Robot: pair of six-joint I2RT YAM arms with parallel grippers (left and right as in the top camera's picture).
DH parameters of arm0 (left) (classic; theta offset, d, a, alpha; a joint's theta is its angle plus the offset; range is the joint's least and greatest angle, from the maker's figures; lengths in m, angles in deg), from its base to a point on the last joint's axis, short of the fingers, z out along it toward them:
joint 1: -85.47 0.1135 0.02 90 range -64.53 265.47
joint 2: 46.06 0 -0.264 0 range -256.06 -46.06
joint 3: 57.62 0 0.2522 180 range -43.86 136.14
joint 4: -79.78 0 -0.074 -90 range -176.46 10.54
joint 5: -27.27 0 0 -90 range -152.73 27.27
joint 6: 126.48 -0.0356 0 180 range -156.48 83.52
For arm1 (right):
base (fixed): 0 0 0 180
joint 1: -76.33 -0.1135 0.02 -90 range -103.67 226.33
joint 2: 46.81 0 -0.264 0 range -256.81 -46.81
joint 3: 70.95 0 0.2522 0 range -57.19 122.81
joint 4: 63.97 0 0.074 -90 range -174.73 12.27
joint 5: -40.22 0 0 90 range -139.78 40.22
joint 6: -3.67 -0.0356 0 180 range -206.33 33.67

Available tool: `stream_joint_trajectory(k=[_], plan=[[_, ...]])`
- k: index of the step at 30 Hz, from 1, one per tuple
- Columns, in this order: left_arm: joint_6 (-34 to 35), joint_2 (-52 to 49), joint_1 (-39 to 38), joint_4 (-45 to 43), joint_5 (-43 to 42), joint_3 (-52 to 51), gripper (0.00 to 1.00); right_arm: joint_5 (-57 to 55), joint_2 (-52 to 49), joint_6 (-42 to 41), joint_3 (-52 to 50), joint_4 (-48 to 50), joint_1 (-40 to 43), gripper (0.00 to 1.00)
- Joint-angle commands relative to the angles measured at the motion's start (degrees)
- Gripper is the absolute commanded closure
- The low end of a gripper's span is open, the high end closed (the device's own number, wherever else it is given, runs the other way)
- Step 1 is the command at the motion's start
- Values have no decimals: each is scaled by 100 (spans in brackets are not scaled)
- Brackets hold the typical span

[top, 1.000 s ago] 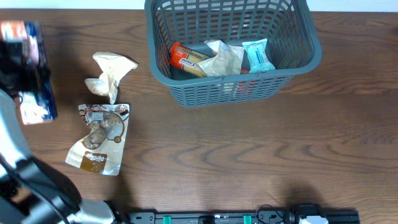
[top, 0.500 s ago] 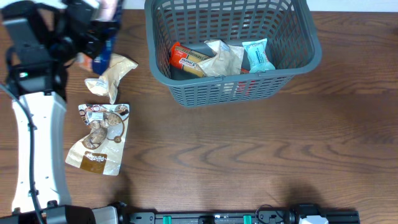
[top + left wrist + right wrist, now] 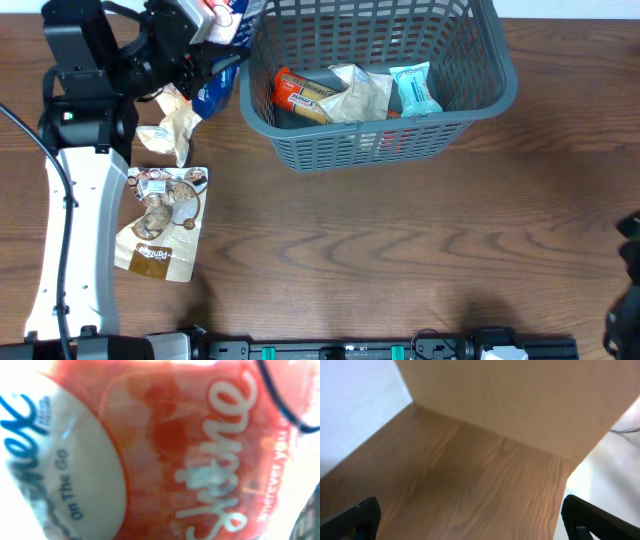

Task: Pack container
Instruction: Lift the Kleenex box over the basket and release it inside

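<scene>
Next, my left gripper carries the tissue packet to the right in the overhead view, over the orange packet (image 3: 300,92), then releases it, as it still hangs beside the container's rim.
The container, a dark grey lattice basket (image 3: 350,150), stands at the back centre. It holds an orange packet (image 3: 300,92), a crumpled cream bag (image 3: 362,95) and a light blue packet (image 3: 413,88). My left gripper (image 3: 190,50) is shut on a red, white and blue tissue packet (image 3: 218,62), held in the air against the basket's left rim. The packet fills the left wrist view (image 3: 165,450) and hides the fingers. My right gripper (image 3: 470,515) is open and empty over bare wood. Only a dark part of the right arm (image 3: 628,290) shows at the overhead view's right edge.
A crumpled cream packet (image 3: 170,130) lies on the table left of the basket. A brown and white pouch (image 3: 160,220) lies flat below it. The left arm's white link (image 3: 70,230) runs down the left side. A black rail (image 3: 380,350) lines the front edge.
My left gripper has swung from the far left to the right with the tissue packet, up to the basket's left rim. Part of the right arm has come into view at the right edge.
</scene>
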Motion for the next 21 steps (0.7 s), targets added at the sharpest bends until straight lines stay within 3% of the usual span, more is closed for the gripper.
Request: stream_joint_trajectory(k=[1,13,21], plan=[[-55,304,-9,-192,-481,92,94,291,7,-144,-212,142,-9,1],[144,621,-433,-1547,-474,92,94,673,4,160,-240,713,-9,1],[1351,-142,-1228,-3314,-474,120,94,909,7,417,-240,699,-9,1]])
